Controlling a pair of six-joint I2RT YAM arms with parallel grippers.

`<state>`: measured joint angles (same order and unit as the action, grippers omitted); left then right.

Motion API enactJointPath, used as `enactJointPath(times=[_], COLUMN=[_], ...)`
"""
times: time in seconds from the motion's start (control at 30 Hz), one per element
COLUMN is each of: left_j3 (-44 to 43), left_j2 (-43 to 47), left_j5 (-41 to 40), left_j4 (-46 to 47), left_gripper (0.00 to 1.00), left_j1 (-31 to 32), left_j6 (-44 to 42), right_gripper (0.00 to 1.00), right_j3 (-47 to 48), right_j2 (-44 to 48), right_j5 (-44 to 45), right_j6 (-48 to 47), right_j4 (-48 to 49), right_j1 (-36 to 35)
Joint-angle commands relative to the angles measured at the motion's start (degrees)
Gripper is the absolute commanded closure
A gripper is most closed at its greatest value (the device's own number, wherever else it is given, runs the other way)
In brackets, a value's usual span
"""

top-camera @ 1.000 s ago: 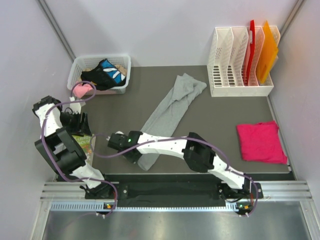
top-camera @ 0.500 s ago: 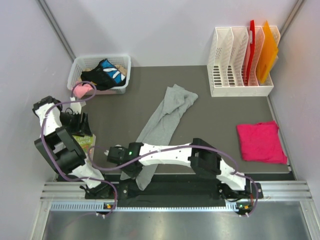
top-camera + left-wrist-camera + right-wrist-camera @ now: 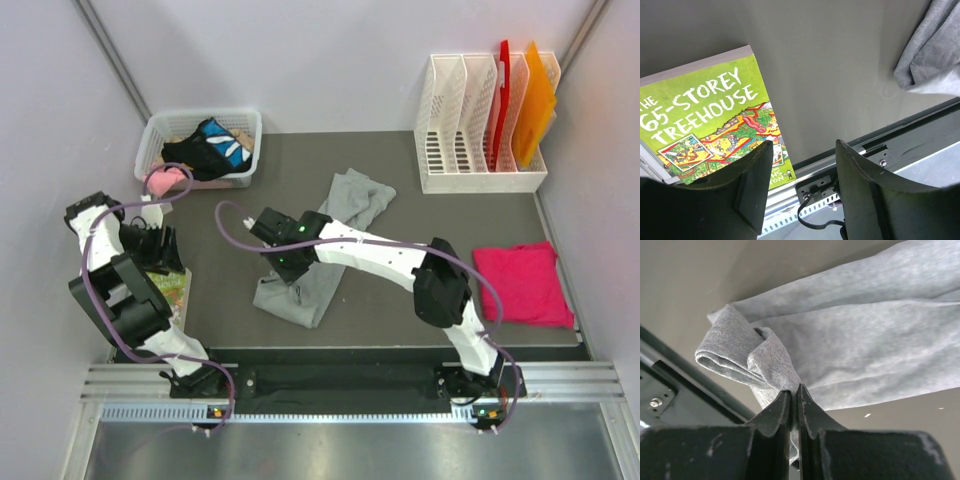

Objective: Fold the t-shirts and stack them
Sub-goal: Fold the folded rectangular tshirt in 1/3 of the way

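Note:
The t-shirt's far half lies flat beyond the held fold. My right gripper will carry the fold outward over the t-shirt's middle point(image 3: 335, 212) point(image 3: 865, 350) and let go of it.
The light heather-grey t-shirt point(image 3: 335, 235) lies bunched in a long strip across the middle of the dark table, its near end doubled over. My right gripper point(image 3: 290, 272) is shut on a fold of that near end and holds it above the table; the wrist view shows the cloth point(image 3: 850, 335) pinched between the closed fingers. The folded magenta-pink t-shirt point(image 3: 521, 283) lies flat at the right side. My left gripper point(image 3: 160, 255) is open and empty at the far left, over a green book point(image 3: 705, 125).
A white basket point(image 3: 243, 125) of mixed clothes stands at the back left. A white file rack point(image 3: 470, 170) with a red and an orange folder stands at the back right. The table's front rail point(image 3: 850, 160) runs just beyond the book.
My right gripper has carried the shirt's near end away from the front edge, up and toward the back, doubling the strip over on itself. The left arm has not moved.

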<state>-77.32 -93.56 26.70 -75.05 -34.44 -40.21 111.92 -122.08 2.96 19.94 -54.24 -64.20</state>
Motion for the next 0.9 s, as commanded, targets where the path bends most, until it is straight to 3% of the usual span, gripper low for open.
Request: enactJointPath(times=[0.0,0.5,0.87], left_j3=[-2.31,0.24,1.91], left_j2=[-0.31,0.04,2.94], left_j5=[0.81,-0.51,-1.03], left_j4=[-2.03,-4.58,-5.72], left_gripper=[0.42,0.42,0.42], left_j1=[-0.28,1.30,1.65], left_j6=[0.13,0.92,0.83], right_gripper=[1.00,1.00,0.98], right_j3=[0.67,-6.44,-3.29], right_j2=[3.52,4.93,-1.22], right_j5=[-0.23,-4.18,-8.93], right_j6=[-4.56,-13.53,-14.32], right_j4=[1.41,4.05,6.16], right_j1=[2.93,16.12,19.21])
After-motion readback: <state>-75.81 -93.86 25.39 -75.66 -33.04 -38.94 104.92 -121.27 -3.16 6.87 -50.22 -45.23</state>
